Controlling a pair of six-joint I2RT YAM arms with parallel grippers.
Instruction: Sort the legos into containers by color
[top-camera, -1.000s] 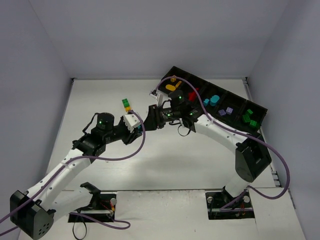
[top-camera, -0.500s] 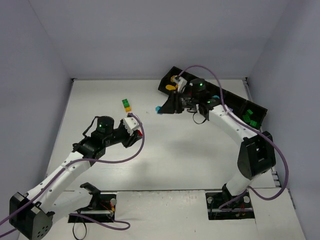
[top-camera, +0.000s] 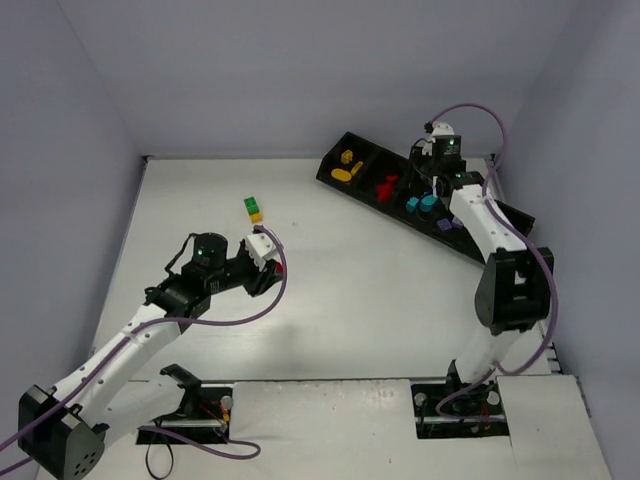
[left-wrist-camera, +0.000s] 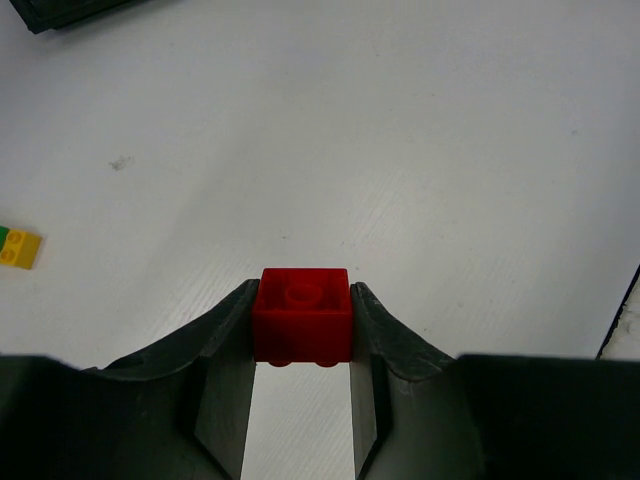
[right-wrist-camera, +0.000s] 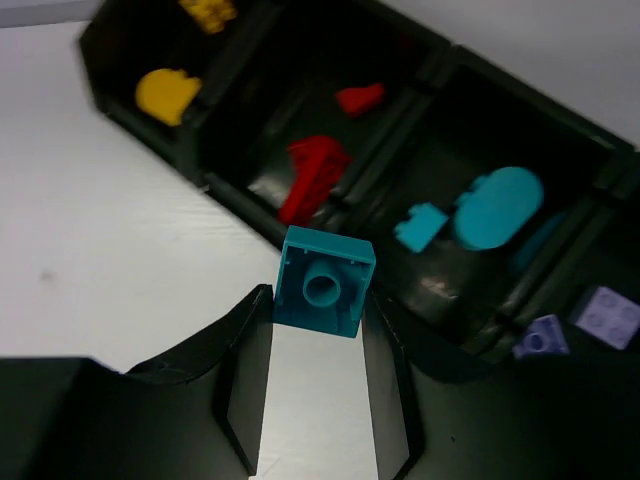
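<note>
Matching pieces lie in the teal compartment (top-camera: 420, 202) (right-wrist-camera: 450, 195). My right gripper should go down and toward the right in the wrist view, over it, to release the teal-blue brick.
My left gripper (left-wrist-camera: 302, 298) is shut on a red brick (left-wrist-camera: 301, 315) and holds it above the bare table; it shows in the top view (top-camera: 276, 266) left of centre. My right gripper (right-wrist-camera: 318, 302) is shut on a teal-blue brick (right-wrist-camera: 323, 281), underside toward the camera, at the near wall of the black tray (right-wrist-camera: 190, 160), in front of the red and teal compartments. In the top view the right gripper (top-camera: 424, 183) hangs over the tray (top-camera: 325, 172). The tray holds yellow (right-wrist-camera: 166, 94), red (right-wrist-camera: 313, 175), teal (right-wrist-camera: 497, 205) and purple (right-wrist-camera: 607, 316) pieces.
A green-and-yellow stack (top-camera: 253, 209) lies on the table at the back left, and also shows at the left edge of the left wrist view (left-wrist-camera: 20, 248). The tray runs diagonally along the back right, near the right wall.
The two grippers were together at the table's middle a second ago. The right arm has since swung back and right to the tray with the teal brick. The left drew back slightly with the red brick.
</note>
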